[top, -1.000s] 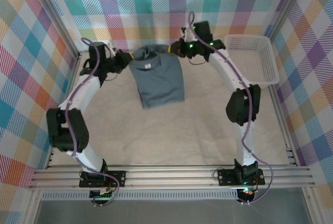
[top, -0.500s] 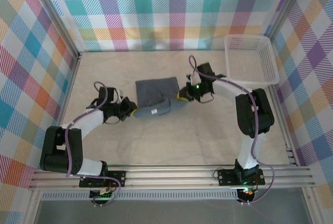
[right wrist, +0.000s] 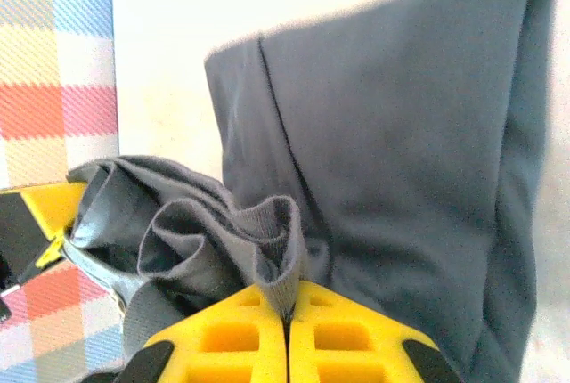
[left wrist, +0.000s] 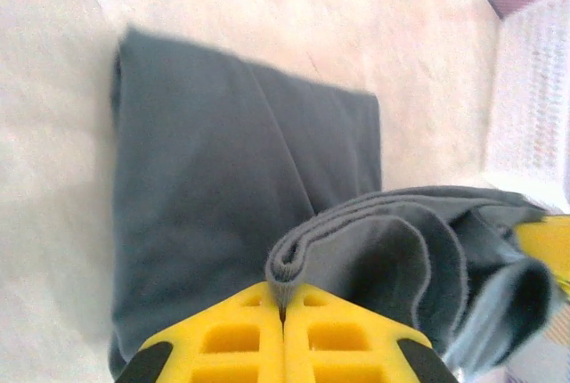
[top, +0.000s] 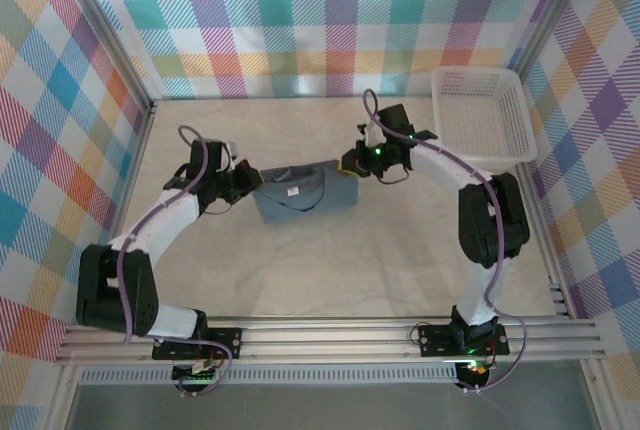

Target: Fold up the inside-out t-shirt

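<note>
The flat layer's far edge (left wrist: 209,58) is outward and below my left gripper, so my left gripper will next move outward and down to release the bunched fold by it.
The inside-out t-shirt (top: 305,195) is dark slate-grey and lies doubled over in the middle of the table. My left gripper (top: 252,182) is at its left end and my right gripper (top: 347,164) at its right end. In the left wrist view the yellow fingers (left wrist: 232,338) are shut on a bunched fold of the t-shirt (left wrist: 214,187), held a little above the flat layer. In the right wrist view the right gripper (right wrist: 286,312) is shut on a ribbed edge of the t-shirt (right wrist: 401,134) in the same way.
A white mesh basket (top: 480,115) stands at the back right, beside the right arm's forearm. Checked walls close the table on three sides. Open beige tabletop (top: 330,270) lies between the shirt and the arm bases.
Both grippers carried the shirt from the back wall toward the middle, then moved slightly back again. The shirt went from spread long to doubled over.
</note>
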`<action>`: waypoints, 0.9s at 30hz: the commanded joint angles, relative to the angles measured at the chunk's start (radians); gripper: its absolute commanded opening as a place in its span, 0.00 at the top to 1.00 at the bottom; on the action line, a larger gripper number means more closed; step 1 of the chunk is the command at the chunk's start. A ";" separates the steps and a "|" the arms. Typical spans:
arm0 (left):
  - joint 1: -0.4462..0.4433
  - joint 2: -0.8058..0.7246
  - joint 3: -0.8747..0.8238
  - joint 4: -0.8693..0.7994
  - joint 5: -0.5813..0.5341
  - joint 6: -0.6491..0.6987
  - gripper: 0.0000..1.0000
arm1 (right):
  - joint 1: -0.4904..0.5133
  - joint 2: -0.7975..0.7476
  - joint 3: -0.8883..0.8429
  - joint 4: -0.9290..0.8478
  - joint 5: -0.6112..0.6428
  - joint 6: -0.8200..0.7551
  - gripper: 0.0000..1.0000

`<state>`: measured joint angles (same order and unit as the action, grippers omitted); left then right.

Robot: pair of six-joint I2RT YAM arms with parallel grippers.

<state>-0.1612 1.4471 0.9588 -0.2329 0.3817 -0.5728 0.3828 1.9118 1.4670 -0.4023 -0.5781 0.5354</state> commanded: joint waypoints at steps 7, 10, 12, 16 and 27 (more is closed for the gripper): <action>0.006 0.487 0.287 -0.002 -0.146 0.128 1.00 | -0.007 0.340 0.305 -0.061 0.067 -0.045 0.97; 0.008 0.541 0.312 0.026 -0.146 0.132 1.00 | -0.009 0.380 0.372 -0.096 0.052 -0.076 0.69; 0.015 0.522 0.315 0.050 -0.133 0.121 0.94 | -0.017 0.374 0.421 -0.136 0.060 -0.083 0.60; 0.033 0.424 0.326 0.046 -0.093 0.132 0.68 | -0.037 0.300 0.466 -0.214 0.117 -0.089 0.49; 0.048 -0.051 0.096 -0.062 0.002 0.139 0.34 | -0.028 -0.080 -0.153 0.029 0.168 0.038 0.30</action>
<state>-0.1127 1.5043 1.1316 -0.2253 0.3328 -0.4355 0.3412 1.8355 1.4342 -0.4557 -0.4015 0.5014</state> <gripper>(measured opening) 0.632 0.699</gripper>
